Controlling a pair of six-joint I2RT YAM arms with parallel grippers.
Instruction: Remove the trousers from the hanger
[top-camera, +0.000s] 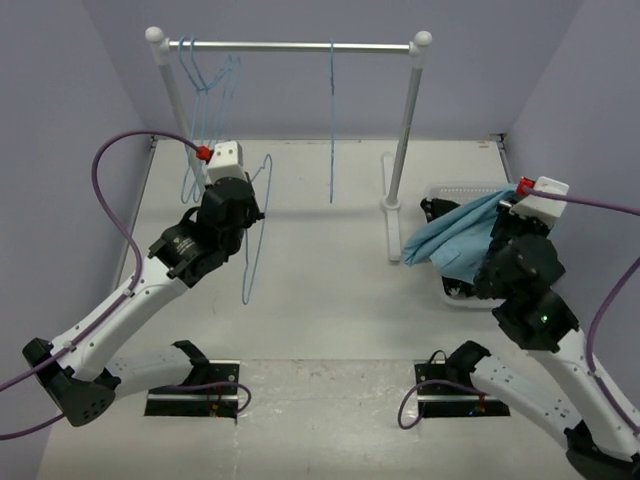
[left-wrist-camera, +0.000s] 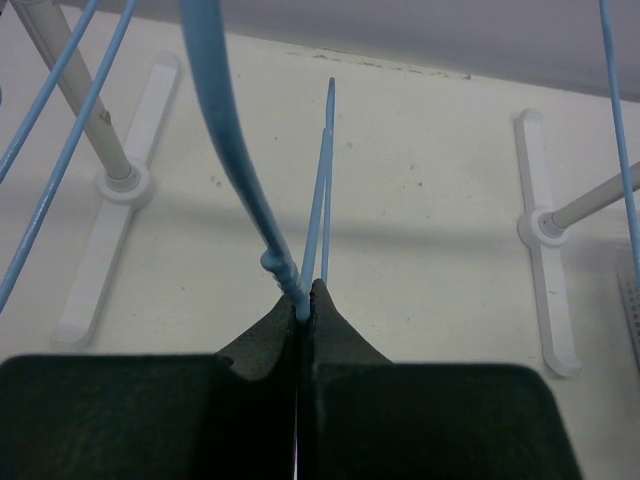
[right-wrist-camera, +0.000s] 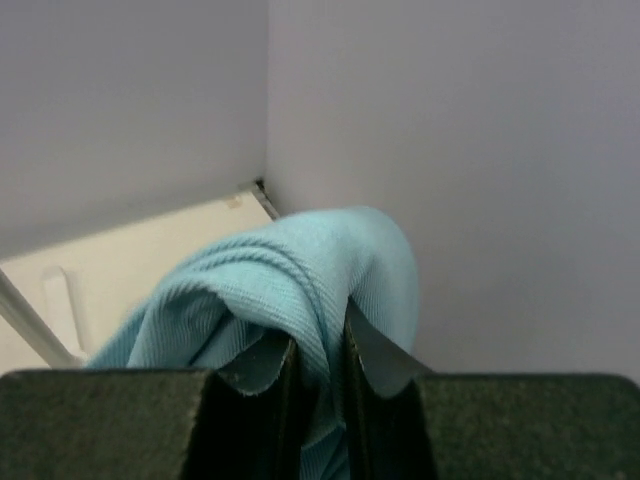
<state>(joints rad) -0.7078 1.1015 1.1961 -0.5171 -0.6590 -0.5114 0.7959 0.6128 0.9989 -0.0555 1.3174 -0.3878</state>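
The sky-blue trousers already hang clear of the hanger, so my right gripper will next move down into the white basket (top-camera: 450, 192) below it and release them.
My left gripper (top-camera: 250, 212) is shut on a thin pale-blue wire hanger (top-camera: 254, 250), held off the rack and above the table; the hanger carries no cloth. In the left wrist view the wire (left-wrist-camera: 240, 170) runs up out of the closed jaws of the left gripper (left-wrist-camera: 303, 298). My right gripper (top-camera: 500, 232) is shut on the sky-blue trousers (top-camera: 455, 232), which hang bunched over the white basket (top-camera: 450, 192) at the right. In the right wrist view the trousers (right-wrist-camera: 290, 280) are pinched between the fingertips of the right gripper (right-wrist-camera: 318, 345).
A clothes rack (top-camera: 300, 45) stands at the back, with feet on the table (top-camera: 390, 205). Bare blue hangers (top-camera: 205, 90) hang at its left end and one (top-camera: 332, 120) near the middle. Grey walls close both sides.
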